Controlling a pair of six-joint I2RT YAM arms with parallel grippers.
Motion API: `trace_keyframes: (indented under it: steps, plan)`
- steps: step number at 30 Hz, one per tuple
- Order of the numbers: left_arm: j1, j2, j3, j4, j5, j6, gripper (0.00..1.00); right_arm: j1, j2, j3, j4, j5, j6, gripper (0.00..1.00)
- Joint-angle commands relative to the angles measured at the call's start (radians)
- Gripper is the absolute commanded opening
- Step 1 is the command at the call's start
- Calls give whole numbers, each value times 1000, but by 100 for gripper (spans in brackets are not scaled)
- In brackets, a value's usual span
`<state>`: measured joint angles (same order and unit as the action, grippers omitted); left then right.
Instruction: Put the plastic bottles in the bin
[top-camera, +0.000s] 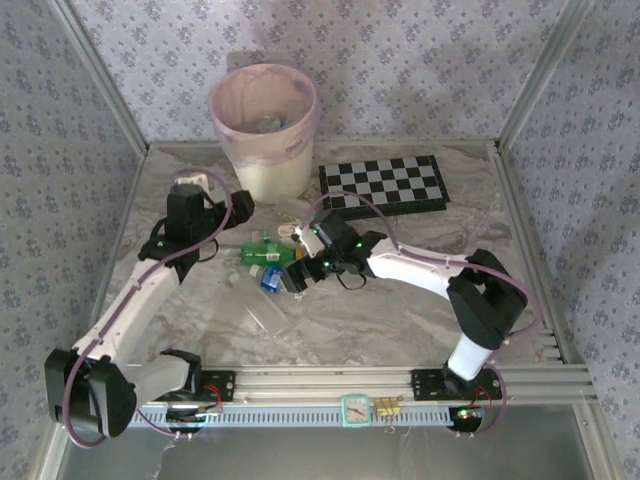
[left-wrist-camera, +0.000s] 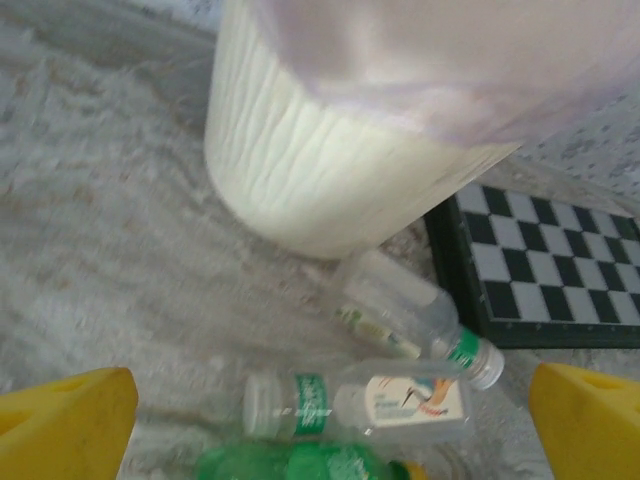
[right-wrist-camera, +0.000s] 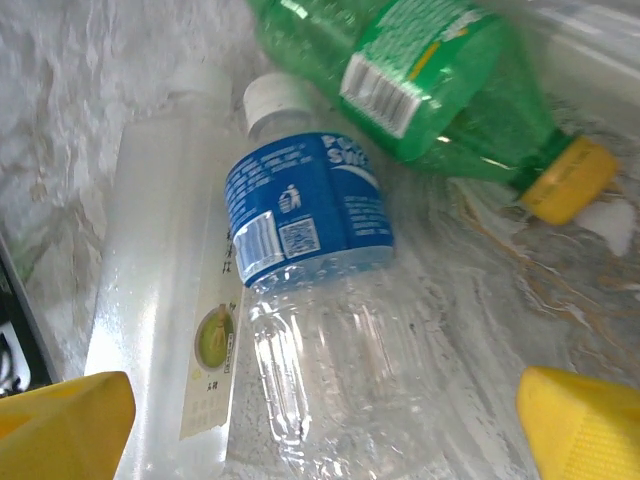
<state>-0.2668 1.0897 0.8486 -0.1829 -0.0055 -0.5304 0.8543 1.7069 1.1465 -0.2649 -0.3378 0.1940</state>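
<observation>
My right gripper should lower over the bottle's clear body next to the blue label and close there, since the bottle lies between my open fingertips.
The cream bin (top-camera: 262, 120) with its pinkish liner stands at the back of the table, and its ribbed wall (left-wrist-camera: 330, 170) looms close in the left wrist view. Several plastic bottles (top-camera: 268, 262) lie in a cluster in front of it. My left gripper (left-wrist-camera: 328, 392) is open above two clear green-banded bottles (left-wrist-camera: 365, 402) and a green one (left-wrist-camera: 300, 463). My right gripper (right-wrist-camera: 322, 400) is open, and its yellow fingers (right-wrist-camera: 60, 420) straddle a clear blue-labelled bottle (right-wrist-camera: 310, 290). A frosted white bottle (right-wrist-camera: 175, 300) lies on that bottle's left. A green yellow-capped bottle (right-wrist-camera: 430, 90) lies beyond it.
A black-and-white chessboard (top-camera: 385, 183) lies flat to the right of the bin, its corner (left-wrist-camera: 550, 265) close to the clear bottles. Patterned walls enclose the marble table on three sides.
</observation>
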Motion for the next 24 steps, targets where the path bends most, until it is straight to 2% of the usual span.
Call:
trace_keyframes:
  steps: [1,8,13,24]
  plan:
    - [16,-38,-66,9,-49,-83,100,20,59,95,-151,-5,-156,98]
    - [49,-63,-185,93,-44,-216,100,84,176,219,-271,84,-263,97]
    - [58,-62,-187,115,-34,-226,100,114,245,284,-330,183,-329,94]
    - [60,-97,-240,114,-25,-256,100,146,315,323,-370,281,-385,74]
